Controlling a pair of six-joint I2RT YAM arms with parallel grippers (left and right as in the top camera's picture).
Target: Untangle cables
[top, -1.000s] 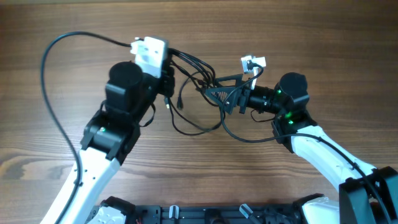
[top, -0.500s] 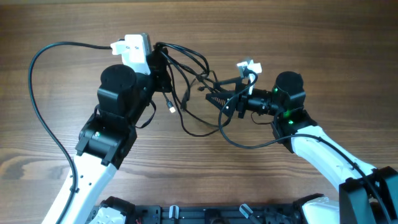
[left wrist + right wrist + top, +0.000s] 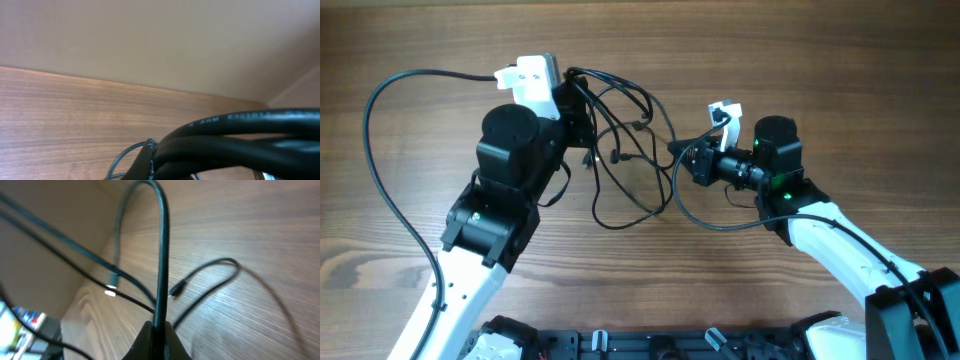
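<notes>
The left gripper moves down to the left in the overhead view next and releases its strands on the tabletop, since the strands of the bundle [image 3: 230,142] hang crossed between both grippers.
The cables [image 3: 620,125] form a black tangle strung between my two grippers, with one loop [image 3: 628,216] hanging above the wooden table. My left gripper [image 3: 582,110] is shut on a bundle of strands; in the left wrist view that bundle [image 3: 230,142] fills the lower right beside one finger [image 3: 145,162]. My right gripper [image 3: 682,155] is shut on a single strand. The right wrist view shows that strand [image 3: 162,260] rising straight up from between the closed fingertips of the right gripper [image 3: 159,330]. Two small plug ends [image 3: 112,285] [image 3: 175,291] hang near the table.
The left arm's own thicker wire [image 3: 375,160] arcs wide over the table's left side. Another black loop [image 3: 720,224] lies under the right wrist. A black frame [image 3: 620,345] runs along the front edge. The wooden tabletop [image 3: 820,60] extends beyond both arms.
The right gripper has shut on one strand and moved down. The left gripper moved up and left with its bundle, and the loop on the table shifted left.
</notes>
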